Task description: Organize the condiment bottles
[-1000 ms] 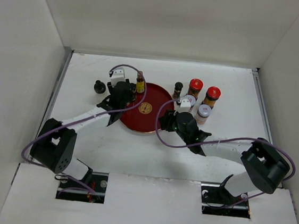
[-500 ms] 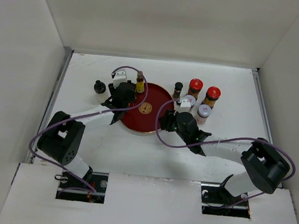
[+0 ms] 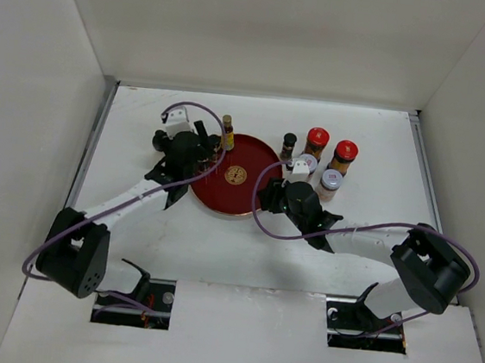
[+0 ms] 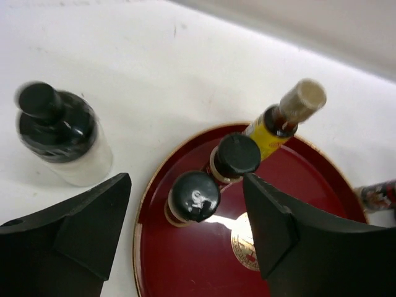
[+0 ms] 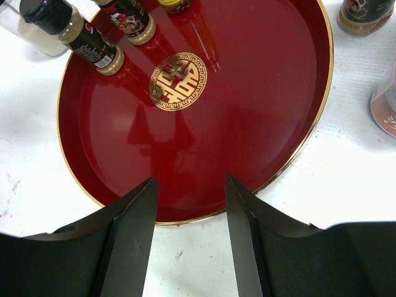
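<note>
The black-capped white jar (image 3: 159,141) (image 4: 59,133) stands below my left gripper, to its left in the top view, so I will next move my left gripper past the tray's rim and down onto the jar.
The round dark-red tray (image 3: 242,197) lies mid-table. In the left wrist view two black-capped bottles (image 4: 194,196) (image 4: 236,156) and a yellow-labelled bottle (image 4: 284,117) stand on the tray's (image 4: 185,260) left part. A black-capped white jar (image 4: 59,133) stands on the table beside it. My left gripper (image 4: 187,185) is open and empty, above the nearer black-capped bottle; it also shows in the top view (image 3: 203,147). My right gripper (image 5: 190,182) is open and empty over the tray's near rim (image 5: 204,213), and it too shows in the top view (image 3: 269,195).
Right of the tray stand a dark bottle (image 3: 289,145), two red-lidded jars (image 3: 317,140) (image 3: 345,151) and two white-lidded jars (image 3: 305,164) (image 3: 330,182). White walls enclose the table on three sides. The right arm's cable loops over the tray's right side.
My left gripper is still partly over the tray's left part, and its wrist now partly covers the black-capped jar. The right arm has not moved.
</note>
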You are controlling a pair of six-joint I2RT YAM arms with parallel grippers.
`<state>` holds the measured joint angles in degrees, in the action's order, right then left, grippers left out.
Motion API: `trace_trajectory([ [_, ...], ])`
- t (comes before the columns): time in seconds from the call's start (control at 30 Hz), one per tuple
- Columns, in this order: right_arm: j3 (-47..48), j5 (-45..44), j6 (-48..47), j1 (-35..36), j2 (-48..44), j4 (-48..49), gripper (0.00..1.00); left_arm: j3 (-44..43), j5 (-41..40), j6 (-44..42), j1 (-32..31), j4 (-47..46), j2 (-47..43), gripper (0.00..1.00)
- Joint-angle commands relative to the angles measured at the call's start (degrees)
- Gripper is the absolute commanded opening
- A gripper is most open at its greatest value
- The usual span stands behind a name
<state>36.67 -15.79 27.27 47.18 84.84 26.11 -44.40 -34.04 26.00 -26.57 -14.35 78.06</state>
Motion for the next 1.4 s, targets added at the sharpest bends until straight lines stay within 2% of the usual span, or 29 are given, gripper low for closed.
trace_trajectory([
  [0.0, 2.3, 0.7, 0.2, 0.3, -0.4, 1.9, 0.54, 0.3, -1.4, 0.6, 3.3, -0.6, -4.1, 0.70],
  [0.13, 2.1, 0.7, 0.4, 0.3, -0.8, 2.2, 0.54, -3.0, -1.7, 1.6, 9.9, 4.6, -2.0, 0.72],
  [0.23, 2.3, 0.7, 0.2, 0.3, -0.6, 1.8, 0.56, -4.3, -1.8, 2.1, 12.5, 5.9, 0.3, 0.74],
  [0.47, 2.6, 1.3, 0.1, 0.7, -0.2, 1.8, 0.69, -9.4, -1.3, 0.0, 13.8, 6.3, 8.6, 0.78],
  [0.77, 2.2, 1.5, 0.2, 0.9, -0.6, 2.3, 0.69, -13.6, -2.2, -1.9, 15.4, 6.4, 13.3, 0.75],
  [1.07, 2.6, 1.5, 0.3, 0.9, 0.3, 1.8, 0.68, -12.6, -0.3, -1.4, 16.2, 5.9, 15.8, 0.68],
  [1.13, 2.6, 1.3, 0.1, 0.9, 0.2, 1.8, 0.68, -12.0, -0.3, -0.9, 16.2, 5.6, 16.1, 0.65],
  [1.17, 2.4, 1.4, 0.4, 0.9, 0.2, 2.2, 0.68, -11.9, -0.1, -0.7, 16.4, 5.9, 16.1, 0.54],
  [1.2, 2.4, 1.5, 0.4, 0.9, 0.2, 2.2, 0.68, -11.9, -0.1, -0.7, 16.4, 5.9, 16.1, 0.54],
  [1.27, 2.6, 1.5, 0.3, 0.9, 0.5, 1.8, 0.68, -10.3, -0.8, -0.2, 16.4, 5.3, 13.2, 0.40],
  [1.37, 2.4, 1.2, 0.2, 0.9, 0.2, 2.2, 0.68, -7.8, -0.8, 0.4, 16.0, 4.7, 8.1, 0.35],
])
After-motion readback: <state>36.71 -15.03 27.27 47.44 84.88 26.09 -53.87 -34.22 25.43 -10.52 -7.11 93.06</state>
